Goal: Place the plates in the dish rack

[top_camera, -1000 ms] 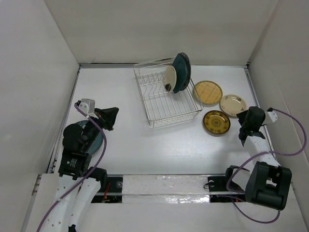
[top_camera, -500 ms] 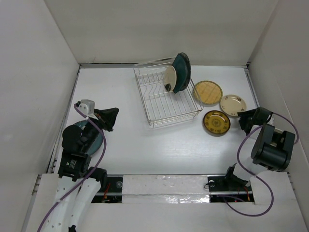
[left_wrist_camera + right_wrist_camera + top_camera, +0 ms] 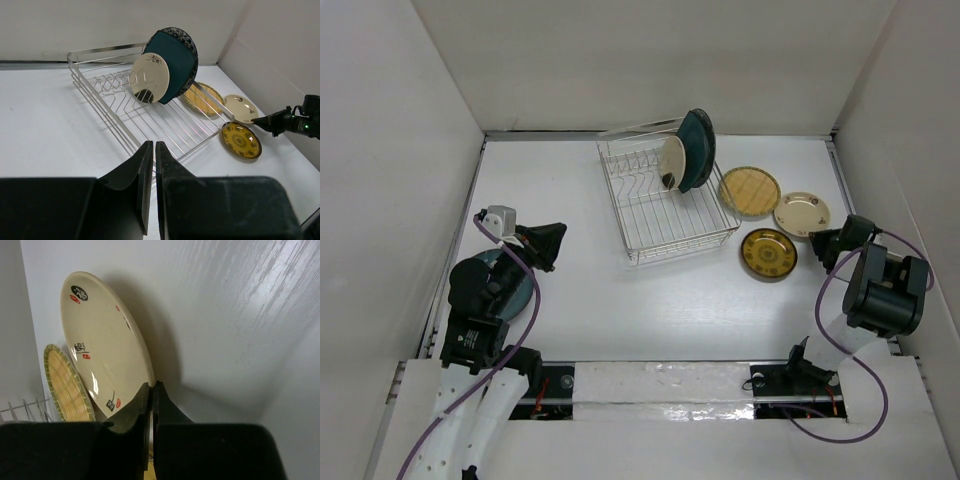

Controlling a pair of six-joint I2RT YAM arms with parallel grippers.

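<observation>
The dish rack's slot beside the small cream plate is empty, so my right gripper should go up, to the left in the top view, then down to that slot.
The silver wire dish rack (image 3: 660, 215) (image 3: 125, 115) holds a small cream plate (image 3: 672, 160) (image 3: 150, 77) and a dark teal plate (image 3: 698, 150) (image 3: 177, 65), both on edge at its right end. To its right lie a woven yellow plate (image 3: 750, 191) (image 3: 65, 385), a gold-patterned plate (image 3: 768, 253) (image 3: 241, 140) and a cream plate (image 3: 801, 213) (image 3: 105, 345) with red and black marks. My right gripper (image 3: 818, 241) (image 3: 151, 385) is shut on this cream plate's near rim. My left gripper (image 3: 548, 243) (image 3: 154, 145) is shut and empty, left of the rack. A round teal plate (image 3: 525, 290) lies partly hidden under the left arm.
White walls enclose the table on the left, back and right; the right wall stands close behind the right arm (image 3: 885, 290). Purple cables loop round both arms. The rack's left slots (image 3: 630, 180) hold nothing.
My right gripper has swung in to the cream plate's rim and closed on it; the plate has shifted slightly. The left arm has not moved.
</observation>
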